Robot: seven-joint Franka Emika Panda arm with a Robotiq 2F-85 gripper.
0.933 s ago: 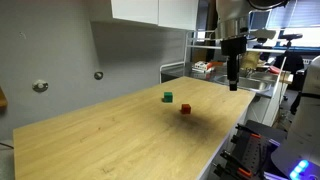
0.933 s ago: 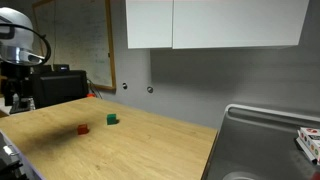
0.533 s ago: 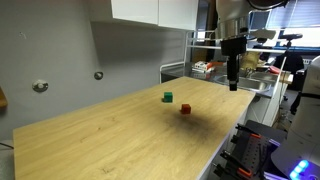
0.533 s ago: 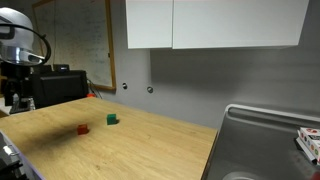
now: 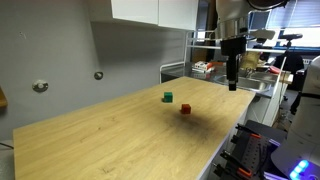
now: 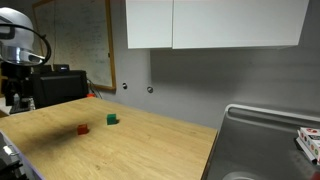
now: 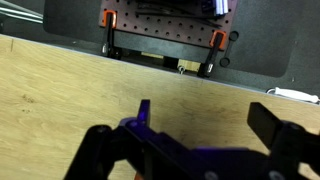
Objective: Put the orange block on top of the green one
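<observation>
The block sits out on the tabletop, well beyond the high, empty gripper, so the robot will next move its gripper outward and down, with open fingers on both sides of the orange block.
The orange block [image 5: 185, 108] [image 6: 83, 129] is a tiny red-orange cube on the wooden table. The green cube [image 5: 167, 97] [image 6: 112, 119] sits a short way from it, apart, farther from the arm. My gripper [image 5: 233, 85] hangs high above the table near its edge, well away from both cubes. In an exterior view the arm [image 6: 18, 60] and both cubes show clearly. In the wrist view the gripper [image 7: 205, 115] is open and empty, with bare wood between the fingers. Only a sliver of the orange cube shows in the wrist view.
The wooden table [image 5: 120, 140] ends at a grey wall with white cabinets above. A sink basin [image 6: 265, 145] adjoins the table. Shelves and lab gear [image 5: 215, 68] stand behind the arm. Orange clamps [image 7: 108, 30] grip the table's edge nearest the arm's base.
</observation>
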